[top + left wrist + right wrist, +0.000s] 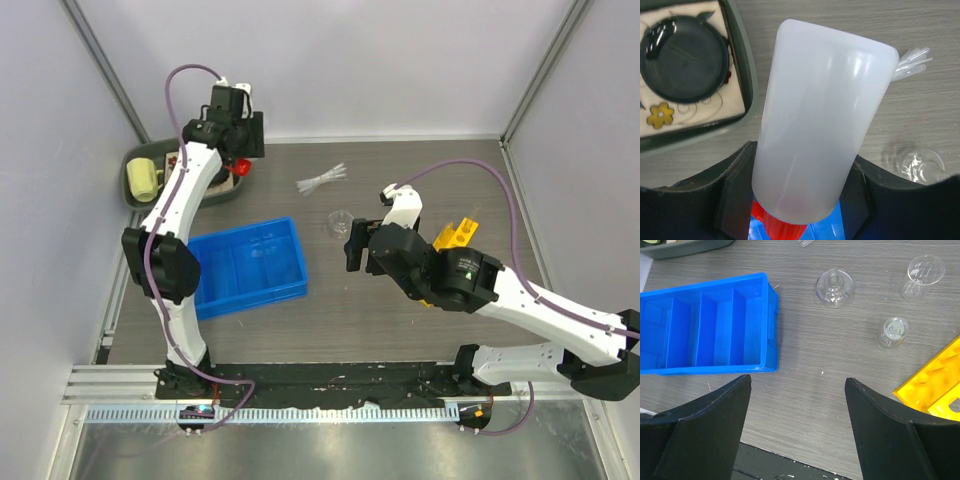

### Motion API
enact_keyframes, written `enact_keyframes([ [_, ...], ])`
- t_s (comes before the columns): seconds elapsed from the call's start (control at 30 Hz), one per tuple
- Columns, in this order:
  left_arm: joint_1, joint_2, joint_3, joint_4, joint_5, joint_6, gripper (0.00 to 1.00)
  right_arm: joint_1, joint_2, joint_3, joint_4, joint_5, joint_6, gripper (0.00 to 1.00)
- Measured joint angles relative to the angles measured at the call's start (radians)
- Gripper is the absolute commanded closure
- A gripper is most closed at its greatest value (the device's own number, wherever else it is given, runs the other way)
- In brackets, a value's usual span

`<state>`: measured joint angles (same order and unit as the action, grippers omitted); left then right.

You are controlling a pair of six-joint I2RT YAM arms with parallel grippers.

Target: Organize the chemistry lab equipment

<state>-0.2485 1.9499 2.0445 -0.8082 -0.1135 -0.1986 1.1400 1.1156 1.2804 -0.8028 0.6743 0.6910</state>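
Next, my left gripper moves back and then down into the blue bin's end section nearest the beakers to release the squeeze bottle (825, 110), since that section is empty.
My left gripper (236, 152) (803, 165) is shut on the white squeeze bottle (825, 110), gripping its body near the red cap (782, 227) (241, 165), beside the grey tray. Thin clear pipettes (322, 180) (912, 62) lie on the table behind the middle. My right gripper (354, 246) (796, 381) is open and empty above the table, right of the blue bin (248, 264) (705, 325). Three small clear glass beakers (835, 287) (893, 332) (922, 272) stand ahead of it; one shows in the top view (340, 222). The yellow rack (455, 235) (935, 385) lies to its right.
A grey tray (135, 195) (740, 75) at the far left holds a yellow mug (143, 178) and a round black object (685, 57). The blue bin has several compartments. Cage walls stand at the left, back and right.
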Motion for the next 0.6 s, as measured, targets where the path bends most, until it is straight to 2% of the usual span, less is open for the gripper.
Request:
enact_keyframes([
  [0.1, 0.0, -0.047, -0.05, -0.021, -0.01, -0.065, 0.59, 0.006, -0.004, 0.0, -0.008, 0.002, 0.003, 0.19],
  [0.3, -0.039, -0.143, -0.248, -0.084, -0.061, -0.217, 0.59, 0.042, -0.023, -0.002, -0.03, 0.014, 0.027, 0.19],
  [0.6, -0.264, -0.292, -0.521, -0.166, -0.181, -0.446, 0.58, 0.121, -0.051, -0.071, -0.045, 0.052, 0.093, 0.2],
])
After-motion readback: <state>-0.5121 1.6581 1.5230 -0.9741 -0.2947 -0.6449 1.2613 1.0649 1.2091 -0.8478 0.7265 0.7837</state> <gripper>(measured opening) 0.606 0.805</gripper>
